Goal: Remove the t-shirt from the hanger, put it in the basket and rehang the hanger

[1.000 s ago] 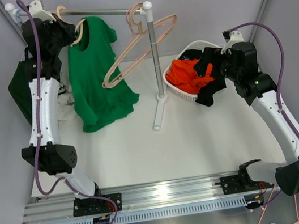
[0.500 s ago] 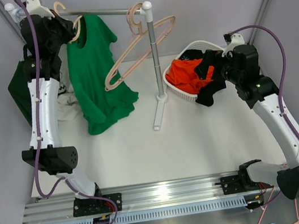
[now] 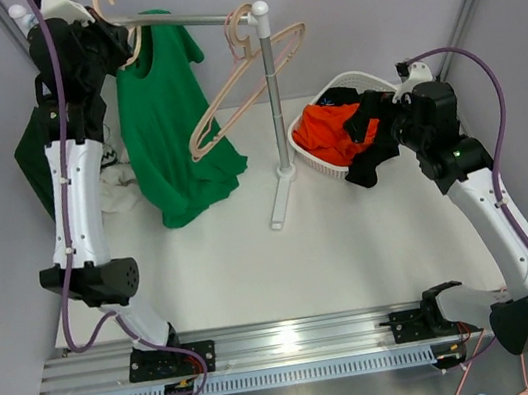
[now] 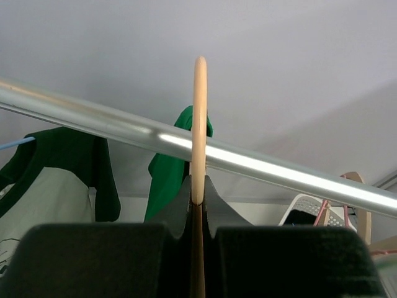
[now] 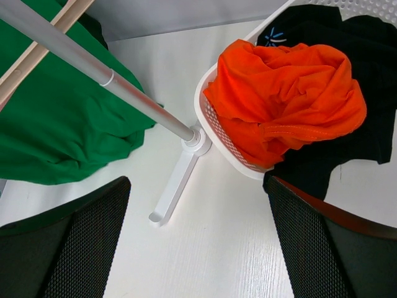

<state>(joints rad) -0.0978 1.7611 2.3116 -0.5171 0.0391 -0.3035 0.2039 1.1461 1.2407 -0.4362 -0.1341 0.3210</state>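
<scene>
The sleeve of the t-shirt nearest my base hangs loose from the held hanger. My right gripper will next swing back and to the left in the top view, turning onto that sleeve.
A green t-shirt hangs on a wooden hanger at the left end of the silver rail. My left gripper is raised to the rail and shut on the hanger's hook, which rises between the jaws and crosses the rail. A bit of the green shirt shows behind the rail. My right gripper is open and empty above the table, beside the white basket. The shirt's lower part shows in the right wrist view.
An empty pink hanger hangs tilted at the rail's right end by the stand pole. The basket holds orange and black clothes. A dark green garment hangs at far left. The stand's foot lies on the table.
My left gripper has lifted the hanger and green shirt upward off the rail; the shirt's hem has risen and shifted right. The right arm has barely moved.
</scene>
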